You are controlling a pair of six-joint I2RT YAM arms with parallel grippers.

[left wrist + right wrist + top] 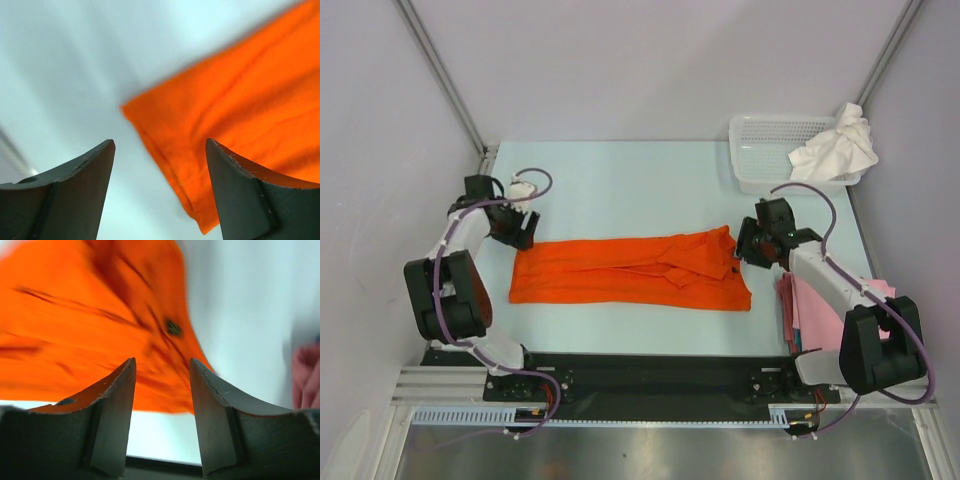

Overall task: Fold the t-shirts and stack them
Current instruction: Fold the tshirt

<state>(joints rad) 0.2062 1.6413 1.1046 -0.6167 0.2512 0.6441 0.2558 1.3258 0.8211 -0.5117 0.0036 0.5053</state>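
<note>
The orange t-shirt's far corner by the wall lies beyond the fingers of the open left gripper, so the left gripper should next move slightly outward, then down, onto that corner.
The bright orange t-shirt lies folded into a long strip across the middle of the table. My left gripper is open and empty just above the strip's far left corner. My right gripper is open and empty over the strip's right end. A white t-shirt hangs crumpled over the basket's right rim. Folded pale pink t-shirts lie stacked at the right, under my right arm, and show at the edge of the right wrist view.
A white plastic lattice basket stands at the back right. The black rail runs along the table's near edge. Grey walls close in the left, back and right sides.
</note>
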